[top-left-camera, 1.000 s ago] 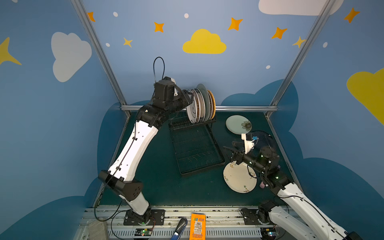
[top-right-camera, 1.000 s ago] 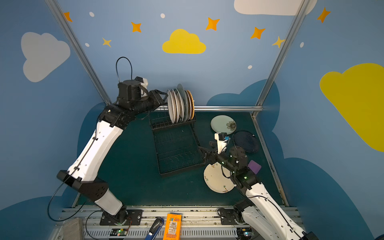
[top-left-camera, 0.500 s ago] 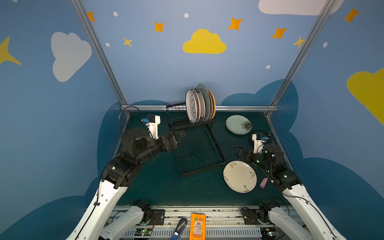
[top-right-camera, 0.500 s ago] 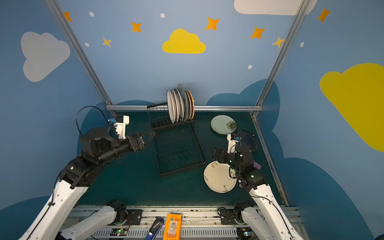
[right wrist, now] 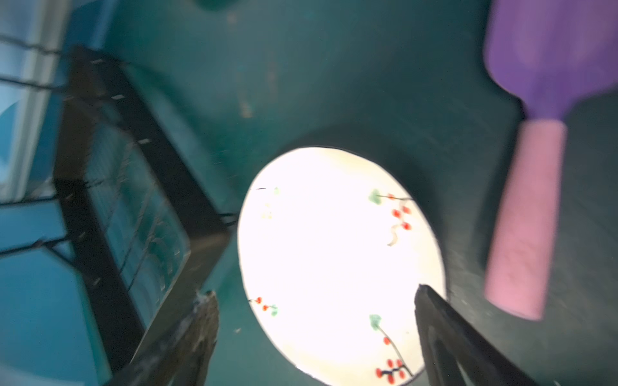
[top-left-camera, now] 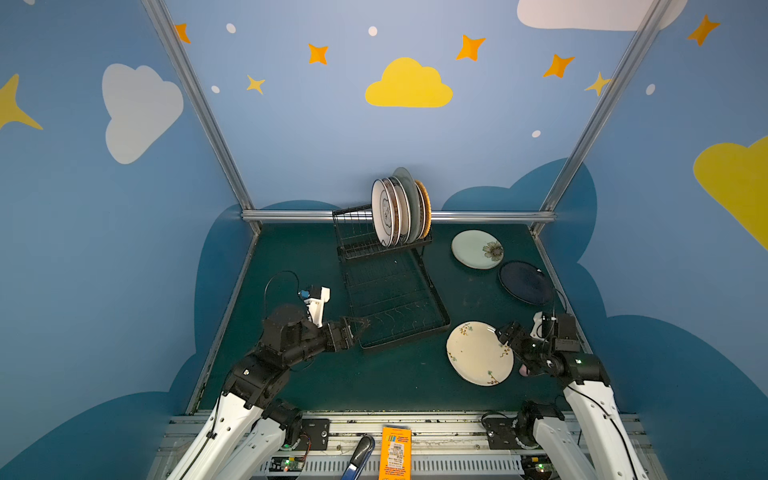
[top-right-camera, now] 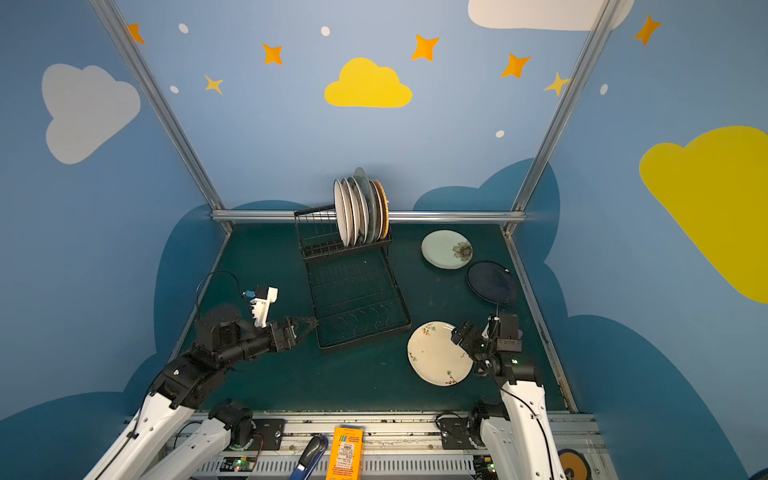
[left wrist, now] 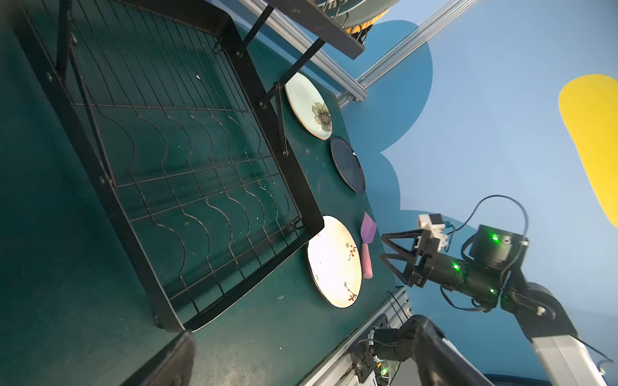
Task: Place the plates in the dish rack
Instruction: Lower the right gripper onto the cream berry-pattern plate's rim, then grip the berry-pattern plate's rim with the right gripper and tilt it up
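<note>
I should bring my right gripper down next and close it on the cream floral plate's rim by the pink handle, since the plate is lying flat on the tabletop below.
The black wire dish rack stands mid-table, with several plates upright in its raised back section. Three plates lie flat to its right: pale green, dark navy and cream floral. My left gripper is open and empty at the tray's front left corner. My right gripper hangs open over the cream plate's right edge, holding nothing.
A spatula with a pink handle and a purple blade lies just right of the cream plate, under my right arm. The aluminium frame rail runs behind the rack. An orange box sits on the front rail.
My left arm has drawn back from the rack's raised section to the tray's front corner, its gripper now open; the plate it held stays in the rack. My right gripper moved to the cream plate's right edge.
</note>
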